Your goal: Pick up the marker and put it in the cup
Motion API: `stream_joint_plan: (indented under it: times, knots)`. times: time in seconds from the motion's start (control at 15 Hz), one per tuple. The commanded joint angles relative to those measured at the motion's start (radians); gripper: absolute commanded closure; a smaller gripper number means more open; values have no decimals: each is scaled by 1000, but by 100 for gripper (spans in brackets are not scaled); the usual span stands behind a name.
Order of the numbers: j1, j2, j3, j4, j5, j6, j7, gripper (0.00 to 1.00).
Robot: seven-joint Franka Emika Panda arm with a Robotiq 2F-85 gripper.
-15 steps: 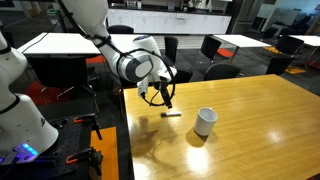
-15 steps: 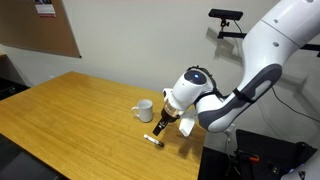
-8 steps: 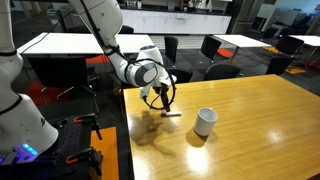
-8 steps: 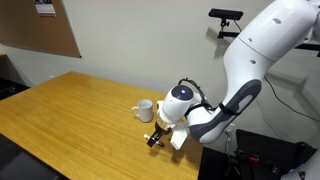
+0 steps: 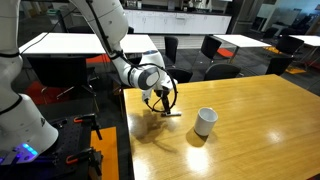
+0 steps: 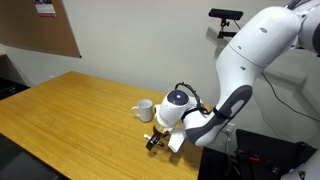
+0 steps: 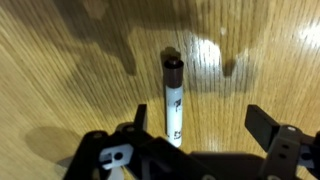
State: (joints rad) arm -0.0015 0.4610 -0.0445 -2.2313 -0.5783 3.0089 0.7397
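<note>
Next, my gripper lowers and eases outward, toward the left in the wrist view, onto the marker's white body, because the marker (image 5: 173, 114) lies nearer one finger.
The marker (image 7: 173, 100) lies flat on the wooden table (image 7: 60, 70); it has a white barrel with dark print and a dark cap pointing away from the wrist. My gripper (image 7: 203, 125) is open, low over the table, with the marker between the fingers, close to the left finger (image 7: 140, 115) and not touched. In both exterior views the gripper (image 5: 164, 104) (image 6: 157, 136) hangs just over the marker (image 5: 173, 114) (image 6: 154, 142). The white cup (image 5: 205, 121) (image 6: 144, 110) stands upright on the table a short way from the gripper.
The marker lies near a table edge (image 5: 127, 130) (image 6: 190, 165). Office tables and dark chairs (image 5: 215, 50) stand behind. A wall with a corkboard (image 6: 40, 25) is beyond the table.
The gripper has come down over the marker and the arm has leaned lower. The marker and the cup have not moved.
</note>
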Motion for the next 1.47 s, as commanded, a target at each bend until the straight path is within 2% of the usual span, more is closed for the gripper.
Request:
stream_joint_plan:
  times: [0.0, 0.4, 1.33, 1.4]
  knots:
    - [-64, 9, 55, 17, 29, -9, -74, 0]
    - [-154, 23, 127, 30, 45, -22, -152, 0]
    - [-149, 87, 120, 107, 33, -56, -133, 0]
    - [-150, 90, 121, 110, 34, -57, -133, 8]
